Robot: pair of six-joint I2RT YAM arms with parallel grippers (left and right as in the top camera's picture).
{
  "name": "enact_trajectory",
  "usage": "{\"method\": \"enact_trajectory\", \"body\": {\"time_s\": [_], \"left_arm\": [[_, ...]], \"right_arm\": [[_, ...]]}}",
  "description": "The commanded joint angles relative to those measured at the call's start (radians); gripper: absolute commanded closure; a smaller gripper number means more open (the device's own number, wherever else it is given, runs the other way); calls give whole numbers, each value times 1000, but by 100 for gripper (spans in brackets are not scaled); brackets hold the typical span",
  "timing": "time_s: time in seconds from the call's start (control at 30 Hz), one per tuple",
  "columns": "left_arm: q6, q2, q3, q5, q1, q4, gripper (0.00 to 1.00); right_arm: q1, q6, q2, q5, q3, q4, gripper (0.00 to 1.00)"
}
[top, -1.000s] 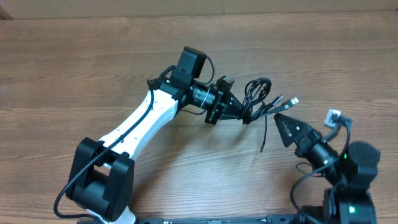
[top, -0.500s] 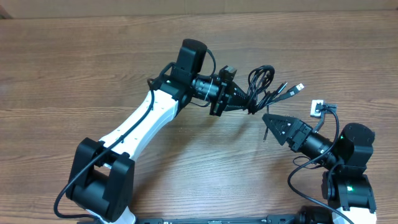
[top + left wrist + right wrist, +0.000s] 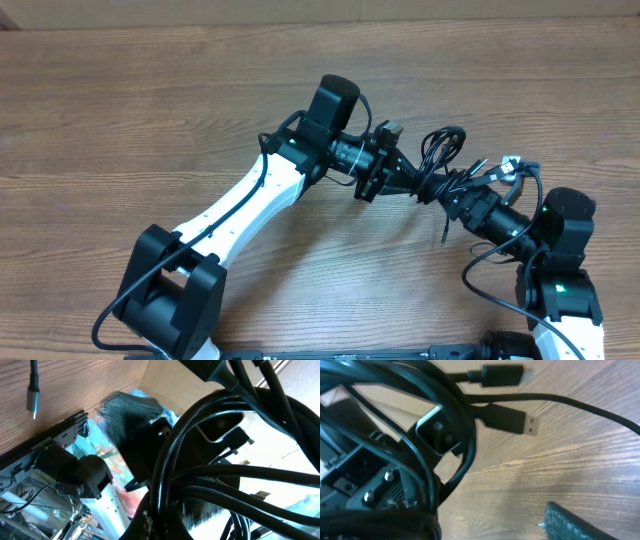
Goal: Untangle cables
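My left gripper moves well outward and to the left next and leaves the cords with my right gripper. The bundle's lower part (image 3: 430,182) (image 3: 161,510) lies between its fingers, with my right gripper against that part.
The cables (image 3: 445,150) are a bundle of thin black cords in loops, held off the wooden table (image 3: 150,110). My left gripper (image 3: 422,185) is shut on the bundle's lower part. In the left wrist view the cords (image 3: 210,460) fill the right half of the frame. My right gripper (image 3: 455,198) is open, right against the bundle from the lower right. In the right wrist view its jaws (image 3: 485,520) are wide apart, with the loops (image 3: 445,420) by the left finger. Two plug tips (image 3: 512,417) stick out to the right. One cord end (image 3: 443,232) hangs down.
The right arm's own thicker black cable (image 3: 480,270) loops beside its base at the lower right. The left arm (image 3: 250,200) crosses the table from the lower left. A loose plug tip (image 3: 32,397) shows over the wood in the left wrist view.
My left gripper has carried the bundle to the right. My right gripper has moved up and left, from a gap below the bundle to right against it.
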Motion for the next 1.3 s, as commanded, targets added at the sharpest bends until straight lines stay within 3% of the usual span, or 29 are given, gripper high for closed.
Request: {"method": "enact_trajectory", "body": {"time_s": [0.0, 0.13, 0.17, 0.27, 0.3, 0.37, 0.5, 0.77, 1.27], "left_arm": [[32, -32, 19, 64, -2, 12, 96], [60, -32, 19, 64, -6, -6, 96], [65, -32, 19, 61, -10, -24, 96], [65, -32, 19, 36, -17, -41, 96], [65, -32, 19, 24, -20, -41, 96], [65, -32, 19, 21, -26, -41, 96], [65, -32, 19, 20, -26, -40, 96], [64, -32, 19, 39, -14, -17, 96], [-60, -32, 19, 32, 113, 267, 96]], "right_arm": [[6, -16, 9, 6, 19, -5, 37], [6, -16, 9, 8, 19, -3, 43], [6, -15, 9, 21, 19, 6, 48], [6, 3, 9, 82, 19, 11, 71], [6, 3, 9, 101, 19, 10, 86], [6, 3, 9, 114, 19, 11, 96], [6, -2, 9, 142, 19, -22, 96], [6, -61, 9, 419, 19, -244, 96], [6, -241, 9, 664, 19, -380, 96]]}}
